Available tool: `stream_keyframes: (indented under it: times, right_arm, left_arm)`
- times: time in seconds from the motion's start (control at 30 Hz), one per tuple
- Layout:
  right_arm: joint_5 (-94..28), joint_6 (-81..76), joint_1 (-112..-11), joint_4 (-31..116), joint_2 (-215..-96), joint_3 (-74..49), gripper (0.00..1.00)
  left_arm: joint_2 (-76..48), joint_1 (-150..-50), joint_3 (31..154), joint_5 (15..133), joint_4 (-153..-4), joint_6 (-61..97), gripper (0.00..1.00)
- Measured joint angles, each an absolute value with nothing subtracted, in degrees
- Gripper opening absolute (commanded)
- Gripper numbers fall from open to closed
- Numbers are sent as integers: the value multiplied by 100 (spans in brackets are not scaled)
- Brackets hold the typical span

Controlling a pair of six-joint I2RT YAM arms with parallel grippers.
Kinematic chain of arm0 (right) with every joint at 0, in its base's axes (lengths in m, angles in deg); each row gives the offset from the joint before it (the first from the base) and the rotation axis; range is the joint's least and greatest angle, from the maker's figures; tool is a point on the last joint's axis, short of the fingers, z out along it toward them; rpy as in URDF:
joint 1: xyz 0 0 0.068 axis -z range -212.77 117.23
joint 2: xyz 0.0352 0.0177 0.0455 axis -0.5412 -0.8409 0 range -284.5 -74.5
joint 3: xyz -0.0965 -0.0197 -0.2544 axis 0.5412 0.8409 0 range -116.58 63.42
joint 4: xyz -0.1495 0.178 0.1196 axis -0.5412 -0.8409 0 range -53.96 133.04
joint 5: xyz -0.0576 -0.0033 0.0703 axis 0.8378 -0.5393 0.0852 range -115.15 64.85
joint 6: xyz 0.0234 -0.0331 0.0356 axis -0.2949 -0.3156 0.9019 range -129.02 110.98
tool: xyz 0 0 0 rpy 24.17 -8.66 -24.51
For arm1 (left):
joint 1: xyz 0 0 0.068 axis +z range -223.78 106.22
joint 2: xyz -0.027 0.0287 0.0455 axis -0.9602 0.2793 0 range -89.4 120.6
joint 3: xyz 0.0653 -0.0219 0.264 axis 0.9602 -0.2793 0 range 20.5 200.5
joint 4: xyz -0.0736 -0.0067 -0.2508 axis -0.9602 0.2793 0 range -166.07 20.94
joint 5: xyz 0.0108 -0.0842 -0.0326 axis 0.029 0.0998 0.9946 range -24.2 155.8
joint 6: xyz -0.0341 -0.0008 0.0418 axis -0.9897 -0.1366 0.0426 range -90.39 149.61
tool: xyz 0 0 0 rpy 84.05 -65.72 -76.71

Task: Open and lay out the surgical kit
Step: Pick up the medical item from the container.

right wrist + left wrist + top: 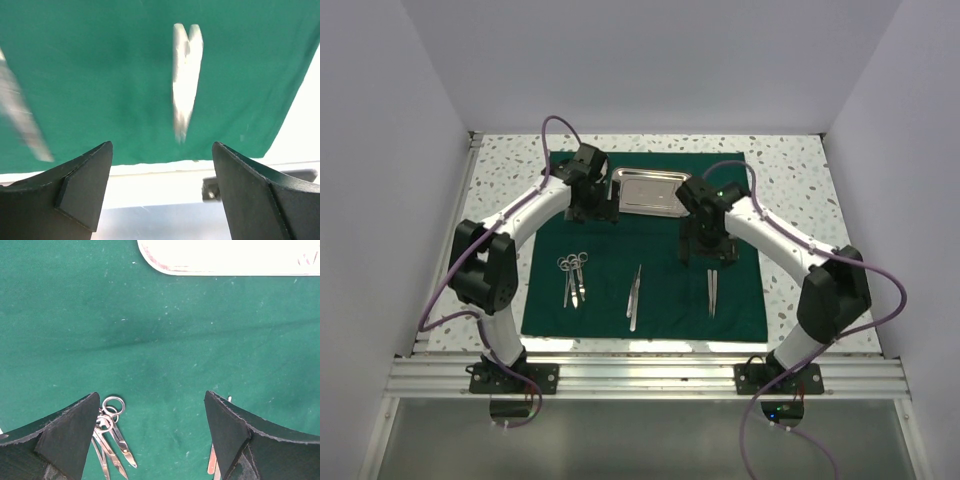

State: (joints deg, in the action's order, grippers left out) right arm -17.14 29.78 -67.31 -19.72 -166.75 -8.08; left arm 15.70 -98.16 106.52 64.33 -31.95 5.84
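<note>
My empty right gripper will move outward over the tray's near side next, then go down and close on the thin steel instrument. Tweezers are already laid out below.
The dark green cloth [660, 255] lies spread flat on the table. The steel tray [650, 190] sits at its far middle. Ringed scissors and forceps [573, 278] lie at the left, slim scalpels [634, 295] in the middle, and a pair of tweezers [711, 292] at the right. My left gripper [593, 212] is open and empty over the cloth beside the tray's left end. In the left wrist view [152, 440] the scissors [107, 432] and the tray [230, 257] show. My right gripper [708, 252] is open and empty above the right tweezers [186, 75].
The speckled tabletop [790, 190] borders the cloth. White walls close in the left, back and right. An aluminium rail [640, 378] carrying the arm bases runs along the near edge. The cloth's near edge [150, 161] shows in the right wrist view.
</note>
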Motion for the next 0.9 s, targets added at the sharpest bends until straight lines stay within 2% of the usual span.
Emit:
stream_keyframes:
  times: [0.1,0.23,0.33,0.4,0.63,0.9]
  right_arm:
    - [-1373,2764,-6729,-2316,-17110,-2380,84]
    - [-1078,2423,-6692,-2453,-18155,-4681,66]
    - [-957,2194,-6611,-2589,-19254,-6183,65]
    - [-942,2063,-6517,-2619,-19919,-6747,65]
    - [-1019,1936,-5964,-2652,-21269,-6998,65]
    - [-1445,1833,-5579,-2414,-21665,-7295,65]
  left_arm:
    - [1570,-9816,10643,6406,-3199,584,90]
    - [1570,-9816,10641,6393,-3212,584,90]
    - [1570,-9816,10641,6387,-3214,584,90]
    - [1567,-9816,10641,6385,-3214,586,90]
    - [1465,-9790,10608,6387,-3225,628,90]
    - [1362,-9604,10551,6387,-3227,669,89]
